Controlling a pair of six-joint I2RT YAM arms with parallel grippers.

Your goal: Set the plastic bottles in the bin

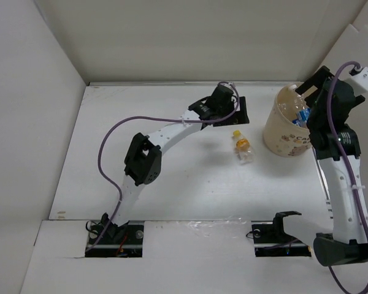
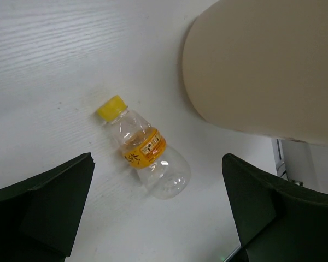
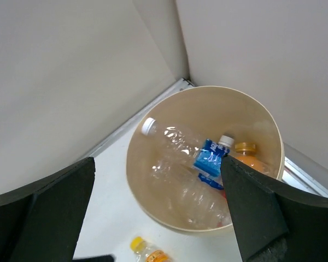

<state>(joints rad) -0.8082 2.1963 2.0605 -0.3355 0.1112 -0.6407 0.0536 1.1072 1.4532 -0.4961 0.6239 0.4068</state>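
The left gripper's fingers are already spread, and the bottle's clear shoulder (image 1: 239, 138) (image 2: 126, 124) lies below them, so the gripper needs to lower them on both sides of it, between the yellow cap and the orange label, and close.
One yellow-capped bottle with an orange label (image 1: 242, 147) lies on its side on the table, left of the tan bin (image 1: 281, 138). My left gripper (image 1: 232, 114) hovers just behind it, open and empty. In the left wrist view the bottle (image 2: 145, 148) lies between and beyond the spread fingers (image 2: 44, 207), with the bin (image 2: 262, 71) at the upper right. My right gripper (image 1: 308, 114) is open and empty above the bin (image 3: 229, 109). Inside lie a plain clear bottle (image 3: 172, 143), a blue-labelled bottle (image 3: 210, 156) and an orange-filled bottle (image 3: 250, 159). The yellow-capped bottle (image 3: 145, 251) shows below the bin.
White walls enclose the table at the back, left and right (image 1: 172, 37). The bin stands near the back right corner. The left arm (image 1: 144, 159) stretches across the middle of the table. A black bracket (image 1: 282, 223) sits at the near edge.
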